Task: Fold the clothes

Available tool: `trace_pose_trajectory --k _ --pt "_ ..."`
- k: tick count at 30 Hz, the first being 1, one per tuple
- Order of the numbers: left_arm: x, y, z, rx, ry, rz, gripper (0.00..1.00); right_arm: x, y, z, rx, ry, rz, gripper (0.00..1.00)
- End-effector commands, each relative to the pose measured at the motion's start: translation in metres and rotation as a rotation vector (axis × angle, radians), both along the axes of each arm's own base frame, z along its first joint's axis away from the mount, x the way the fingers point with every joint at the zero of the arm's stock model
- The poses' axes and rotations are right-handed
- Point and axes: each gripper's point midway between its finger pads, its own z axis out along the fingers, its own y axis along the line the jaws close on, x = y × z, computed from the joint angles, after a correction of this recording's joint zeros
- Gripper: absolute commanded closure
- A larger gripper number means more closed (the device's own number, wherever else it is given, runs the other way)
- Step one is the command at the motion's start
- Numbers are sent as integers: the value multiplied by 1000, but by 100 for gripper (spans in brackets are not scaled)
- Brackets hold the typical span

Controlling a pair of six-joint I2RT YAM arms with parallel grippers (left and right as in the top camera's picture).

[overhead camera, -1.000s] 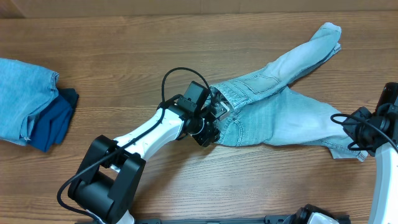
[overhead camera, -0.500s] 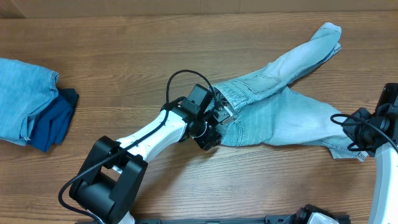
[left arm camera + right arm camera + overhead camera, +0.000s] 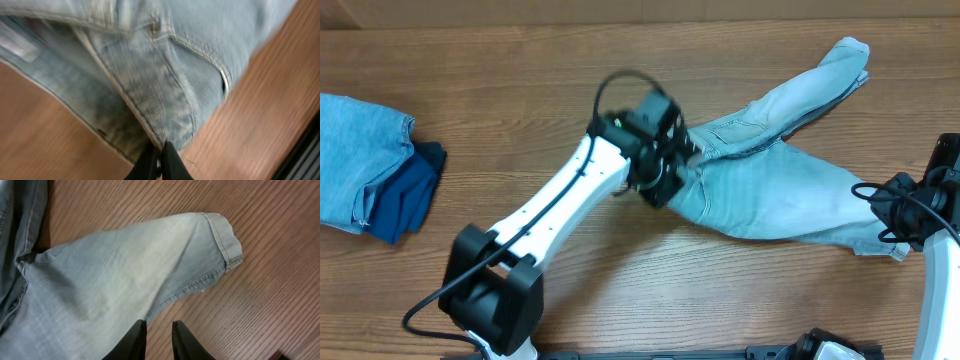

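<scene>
My left gripper will pull the waistband end outward and to the left in the overhead view, over the open wood, and let it go there, because it hangs in folds.
The clothes are pale light-blue jeans (image 3: 770, 190), spread in a V across the middle right of the wooden table. My left gripper (image 3: 665, 175) is shut on the waistband end and holds it raised. In the left wrist view the fingertips (image 3: 160, 152) pinch a fold of the jeans (image 3: 165, 85), which hang above the wood. My right gripper (image 3: 876, 203) sits at the near leg's cuff. In the right wrist view it (image 3: 159, 330) stands slightly open, bare wood in the gap, its left finger (image 3: 134, 339) over the edge of the leg (image 3: 115, 275). The hemmed cuff (image 3: 225, 240) lies just ahead.
At the far left lies a pile of folded garments, a light-blue one (image 3: 350, 160) on a dark navy one (image 3: 405, 195). The other leg's cuff (image 3: 845, 55) reaches toward the table's back edge (image 3: 640, 22).
My left gripper has closed on the waistband and swung up and away from me, lifting that end and pulling the jeans with it. The right arm has not moved.
</scene>
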Motion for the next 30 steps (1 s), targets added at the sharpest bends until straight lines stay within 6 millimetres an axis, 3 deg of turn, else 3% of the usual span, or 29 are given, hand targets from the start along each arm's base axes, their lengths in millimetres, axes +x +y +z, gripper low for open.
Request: trace_pose_trajectory --k 1,3,4,8,11,13,17,19,20,21,22,26,30 --pt "44 29 90 11 -184 179 96 3 1 4 8 -20 1 78" --pt "56 49 115 5 -210 239 96 3 10 -8 60 -12 18 75" --pt "60 61 118 17 -210 276 96 1 14 -18 87 6 23 75" --pt "66 98 110 58 -162 373 96 -3 34 -63 216 90 77 71" --pt "72 115 109 74 -156 441 96 -5 60 -85 357 126 199 48" --pt "76 129 108 99 -162 488 96 -12 65 -96 395 177 207 35" --pt "79 142 108 113 -162 518 96 -25 85 -117 511 232 240 34" --pt "80 145 108 119 -164 524 96 -30 88 -130 522 243 237 39" --pt "81 146 108 127 -169 527 96 -31 88 -136 523 242 233 48" --pt "81 147 107 130 -170 528 96 -30 90 -142 530 229 233 65" --pt "81 147 107 130 -169 528 96 -26 92 -148 538 195 241 73" --pt "79 147 107 134 -162 527 96 -13 89 -171 512 103 189 87" --pt "79 147 107 133 -162 527 96 2 90 -173 509 17 219 96"
